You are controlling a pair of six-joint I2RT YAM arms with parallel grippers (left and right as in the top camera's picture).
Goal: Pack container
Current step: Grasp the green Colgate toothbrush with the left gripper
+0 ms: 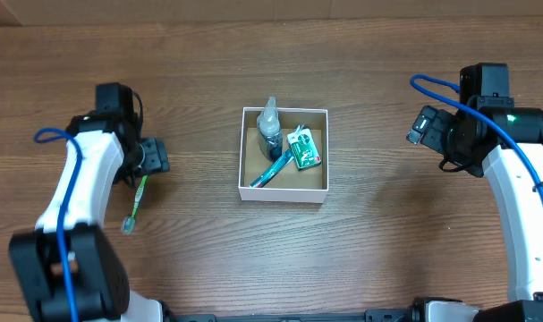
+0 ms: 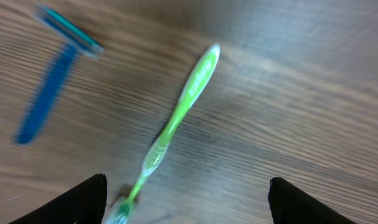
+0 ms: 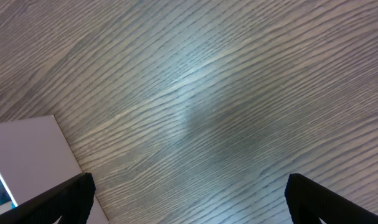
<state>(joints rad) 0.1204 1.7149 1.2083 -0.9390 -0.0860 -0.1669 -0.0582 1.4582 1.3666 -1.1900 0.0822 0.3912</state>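
Observation:
Next, the left gripper descends toward the table and closes around the green toothbrush's slim handle (image 1: pixel 143 184) (image 2: pixel 179 114), as the toothbrush lies on the table below its open fingers.
The container (image 1: pixel 246 170), a small square box with white walls and a brown inside, sits mid-table. It holds a small clear bottle (image 1: pixel 269 125), a green packet (image 1: pixel 303 148) and a blue-handled item (image 1: pixel 269 173). A green toothbrush (image 1: pixel 137 202) lies on the table to the left; it also shows in the left wrist view (image 2: pixel 176 118), blurred. My left gripper (image 1: pixel 155 156) is open and empty above the toothbrush (image 2: pixel 187 199). My right gripper (image 1: pixel 421 125) is open and empty over bare wood right of the container (image 3: pixel 189 199).
A blue razor (image 2: pixel 51 81) lies on the wood beside the toothbrush in the left wrist view; it is hidden under the left arm from overhead. A white corner of the container (image 3: pixel 27 155) shows at the left edge of the right wrist view.

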